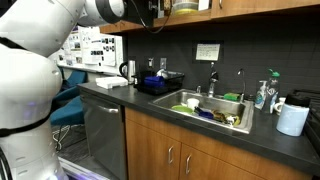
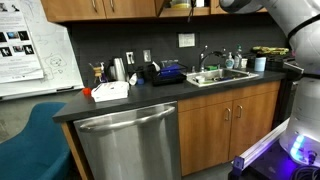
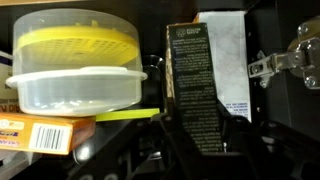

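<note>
The brown box moves with my gripper toward the wooden edge at the top of the wrist view next.
In the wrist view my gripper [image 3: 195,112] is up inside an upper cabinet. Its two dark fingers sit on either side of a tall dark brown box [image 3: 192,65] with small print and look shut on it. A white box [image 3: 228,50] stands right behind the brown one. To the left is a clear plastic container with a yellow lid [image 3: 75,60], stacked above an orange box [image 3: 45,135]. In both exterior views the arm reaches up to the cabinets, with the gripper [image 1: 150,12] [image 2: 190,5] at the top edge.
Below is a dark counter with a steel sink [image 1: 215,108], dish soap bottles [image 1: 263,95], a light blue container [image 1: 292,120] and a dark tray [image 1: 160,82]. A dishwasher [image 2: 130,145], a kettle [image 2: 118,70] and a blue chair [image 2: 25,140] stand nearby. A cabinet hinge [image 3: 290,60] shows at the right.
</note>
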